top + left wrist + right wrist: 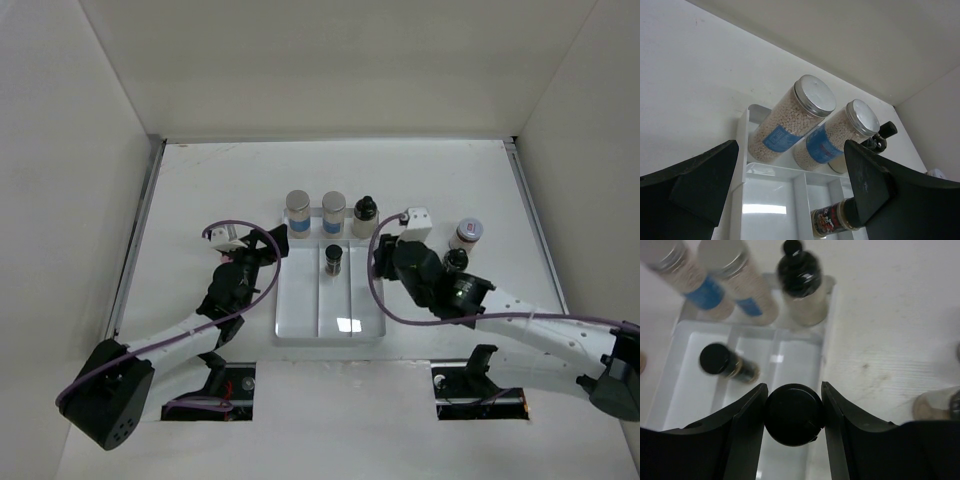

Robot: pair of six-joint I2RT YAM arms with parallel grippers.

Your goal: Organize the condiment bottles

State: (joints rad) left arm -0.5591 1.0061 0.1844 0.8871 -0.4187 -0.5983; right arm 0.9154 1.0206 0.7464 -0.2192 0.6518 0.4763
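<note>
Next I need to carry the jar in my right gripper across, lower and release it on the free bottom of the tray's middle slot, below and to its left in the top view.
Two silver-lidded, blue-labelled jars (pixel 298 212) (pixel 333 212) and a black-capped bottle (pixel 365 216) stand in the back compartment of the white tray (pixel 300 325). A small black-capped jar (pixel 333 260) stands in the middle slot. My right gripper (pixel 793 415) is shut on the black cap of a jar (pixel 792 422), held over the tray's right slot; in the top view the gripper (pixel 388 262) hides it. My left gripper (pixel 790 185) is open and empty at the tray's left rim, facing the blue-labelled jars (pixel 790 117) (pixel 835 137).
A white-lidded jar (pixel 466 235) and a dark-capped jar (pixel 456 260) stand on the table right of the tray, close behind my right arm. White walls enclose the table on three sides. Purple cables loop beside both wrists.
</note>
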